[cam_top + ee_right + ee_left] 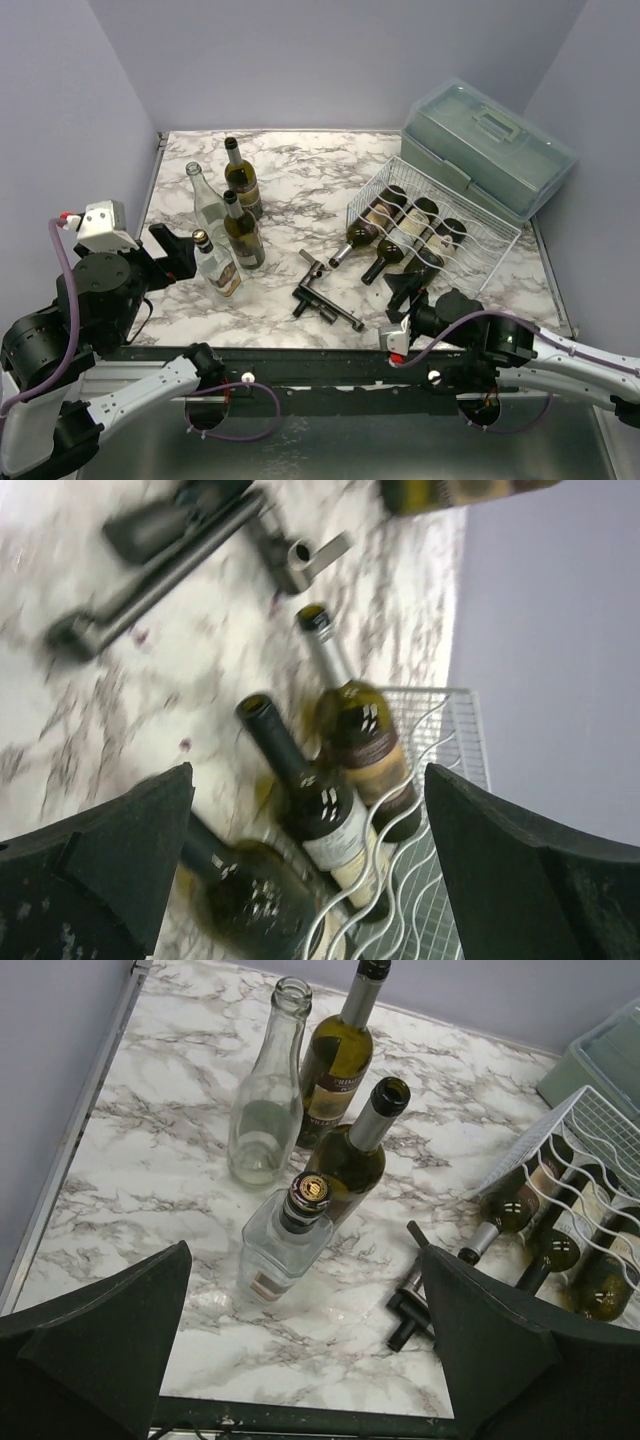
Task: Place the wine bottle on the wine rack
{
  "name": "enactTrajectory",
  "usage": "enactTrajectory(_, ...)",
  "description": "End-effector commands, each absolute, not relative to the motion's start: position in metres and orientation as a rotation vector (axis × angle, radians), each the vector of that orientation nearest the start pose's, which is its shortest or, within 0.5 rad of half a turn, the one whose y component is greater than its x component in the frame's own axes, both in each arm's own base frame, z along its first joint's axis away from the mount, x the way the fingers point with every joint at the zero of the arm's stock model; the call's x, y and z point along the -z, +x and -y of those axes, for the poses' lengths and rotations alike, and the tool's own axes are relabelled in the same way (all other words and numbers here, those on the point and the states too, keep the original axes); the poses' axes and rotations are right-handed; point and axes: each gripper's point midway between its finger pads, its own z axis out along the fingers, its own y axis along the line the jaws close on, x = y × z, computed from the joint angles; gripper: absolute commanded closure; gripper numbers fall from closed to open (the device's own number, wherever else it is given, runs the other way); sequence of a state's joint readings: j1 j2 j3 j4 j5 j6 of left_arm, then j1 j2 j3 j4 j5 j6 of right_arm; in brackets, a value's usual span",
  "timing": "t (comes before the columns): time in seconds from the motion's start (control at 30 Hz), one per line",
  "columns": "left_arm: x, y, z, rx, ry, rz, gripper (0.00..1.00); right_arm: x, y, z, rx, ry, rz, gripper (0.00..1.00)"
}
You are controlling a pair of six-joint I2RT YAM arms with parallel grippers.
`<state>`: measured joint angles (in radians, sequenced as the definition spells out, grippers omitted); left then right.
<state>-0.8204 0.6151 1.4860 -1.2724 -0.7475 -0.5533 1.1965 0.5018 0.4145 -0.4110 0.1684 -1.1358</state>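
The open green bottle stands off the rack (478, 232), so my right gripper needs to swing outward past the corkscrew-like tool, turn toward the bottle and close around its neck.
The silver wire wine rack (478, 232) stands at the right and holds three dark bottles lying side by side (378, 214) (405, 238) (432, 258), necks toward the table's middle. Several bottles stand at the left: a dark labelled one (241, 180), a tall clear one (208, 205), an open green one (243, 232) and a small square clear one (215, 265). My left gripper (180, 255) is open and empty just left of the square bottle (290, 1235). My right gripper (425, 300) is open and empty, just in front of the rack (455, 730) and its nearest bottle (240, 890).
A translucent grey-green lidded box (490, 145) sits behind the rack at the back right. A black and metal corkscrew-like tool (325, 297) lies between the standing bottles and the rack; it also shows in the left wrist view (415, 1300). Walls close in on three sides.
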Motion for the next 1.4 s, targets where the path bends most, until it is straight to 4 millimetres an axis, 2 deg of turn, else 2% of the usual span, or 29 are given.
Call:
enactTrajectory(0.0, -0.394, 0.152, 0.003, 0.192, -0.259, -1.816, 0.01, -0.234, 0.138, -0.242, -0.177, -1.484, -0.892, 0.00)
enactTrajectory(0.1, -0.400, 0.155, 0.003, 0.177, -0.260, -1.808, 0.01, -0.280, 0.142, -0.262, -0.305, -1.265, -0.892, 0.00)
enactTrajectory(0.3, -0.404, 0.157, 0.003, 0.174, -0.265, -1.796, 0.01, -0.333, 0.178, -0.302, -0.412, -0.976, -1.075, 0.00)
enactTrajectory(0.47, -0.404, 0.157, 0.010, 0.210, -0.243, -1.808, 0.01, -0.330, 0.213, -0.344, -0.448, -0.807, -1.323, 0.00)
enactTrajectory(0.6, -0.396, 0.156, 0.011, 0.219, -0.246, -1.813, 0.01, -0.326, 0.245, -0.361, -0.416, -0.574, -1.502, 0.00)
enactTrajectory(0.63, -0.394, 0.155, 0.011, 0.222, -0.244, -1.814, 0.01, -0.321, 0.247, -0.368, -0.418, -0.567, -1.524, 0.00)
enactTrajectory(0.7, -0.391, 0.153, 0.010, 0.231, -0.243, -1.812, 0.01, -0.315, 0.249, -0.387, -0.446, -0.591, -1.537, 0.00)
enactTrajectory(0.77, -0.391, 0.151, 0.009, 0.241, -0.239, -1.810, 0.01, -0.316, 0.248, -0.402, -0.493, -0.613, -1.523, 0.00)
enactTrajectory(1.07, -0.401, 0.134, -0.002, 0.335, -0.245, -1.756, 0.01, -0.357, 0.217, -0.465, -0.820, -0.781, -1.275, 0.00)
enactTrajectory(1.37, -0.406, 0.117, -0.014, 0.387, -0.232, -1.727, 0.01, -0.355, 0.258, -0.497, -0.805, -0.666, -1.277, 0.00)
